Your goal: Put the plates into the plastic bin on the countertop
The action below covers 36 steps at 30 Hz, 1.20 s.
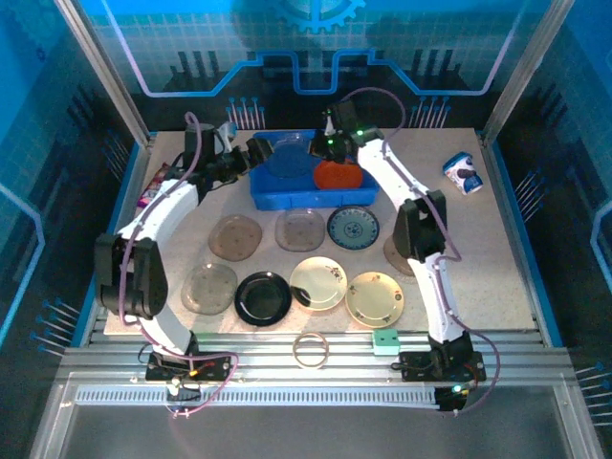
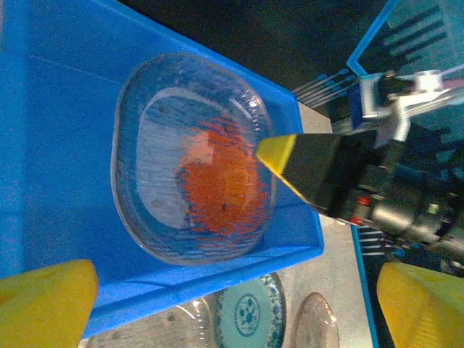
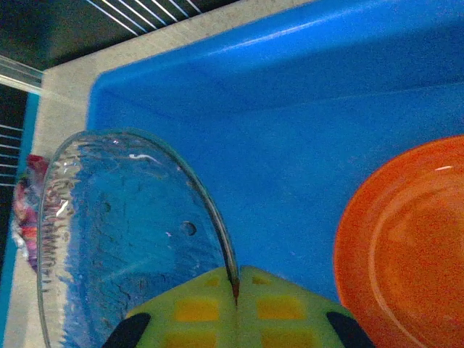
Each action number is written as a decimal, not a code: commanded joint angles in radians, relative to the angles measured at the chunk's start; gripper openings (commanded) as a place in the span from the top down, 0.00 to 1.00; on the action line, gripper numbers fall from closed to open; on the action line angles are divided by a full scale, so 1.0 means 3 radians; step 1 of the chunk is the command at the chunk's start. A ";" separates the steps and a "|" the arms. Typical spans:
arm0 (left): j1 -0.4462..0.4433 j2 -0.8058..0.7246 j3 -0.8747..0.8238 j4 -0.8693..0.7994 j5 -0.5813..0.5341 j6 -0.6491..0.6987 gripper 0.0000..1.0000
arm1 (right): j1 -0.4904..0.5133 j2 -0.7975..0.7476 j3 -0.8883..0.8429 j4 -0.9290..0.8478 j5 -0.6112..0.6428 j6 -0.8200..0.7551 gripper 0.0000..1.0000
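The bare bottom of the bin beside the orange plate is free space below the right gripper, so the right gripper should move down toward it and let go of the clear plate's rim.
The blue plastic bin (image 1: 277,196) stands at the back of the countertop (image 1: 478,258), with an orange plate (image 1: 337,175) in its right half. My right gripper (image 3: 236,286) is shut on the rim of a clear plate (image 3: 123,232), which it holds tilted on edge over the bin's left half (image 3: 290,145), beside the orange plate (image 3: 406,246). My left gripper (image 1: 256,153) hangs open at the bin's left end, nothing between its yellow fingers (image 2: 43,297). In its view the clear plate (image 2: 167,130) shows the orange one through it. Several plates lie in front of the bin: smoky (image 1: 235,236), clear (image 1: 299,229), blue patterned (image 1: 352,228), black (image 1: 263,297), cream (image 1: 317,282).
A second cream plate (image 1: 375,299) and a clear one (image 1: 209,287) lie in the front row, and a smoky one (image 1: 394,253) sits partly under the right arm. A thin ring (image 1: 311,350) and a green block (image 1: 386,341) rest on the front rail. A tipped cup (image 1: 463,174) lies far right, a packet (image 1: 153,186) far left.
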 commanded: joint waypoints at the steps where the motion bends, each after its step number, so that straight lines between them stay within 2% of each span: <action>1: 0.0081 -0.0218 -0.0119 -0.0180 -0.0181 0.0251 0.01 | 0.0075 0.0363 0.0425 -0.0395 0.0083 0.0055 1.00; 7: 0.0118 -0.0305 -0.0284 -0.0165 -0.0235 0.0267 0.01 | 0.0119 0.0628 0.0565 -0.0332 -0.0013 0.0127 1.00; 18: 0.0118 -0.0510 -0.0602 -0.0192 -0.0313 0.0342 0.01 | 0.0191 0.0788 0.0563 -0.0250 -0.0075 0.0153 1.00; 31: 0.0118 -0.0700 -0.0711 -0.0328 -0.0429 0.0438 0.01 | 0.0236 0.0785 0.0532 -0.0303 -0.0031 0.0056 0.92; 36: 0.0118 -0.0732 -0.0682 -0.0362 -0.0449 0.0456 0.01 | 0.0237 0.0716 0.0468 -0.0296 -0.0024 0.0031 0.85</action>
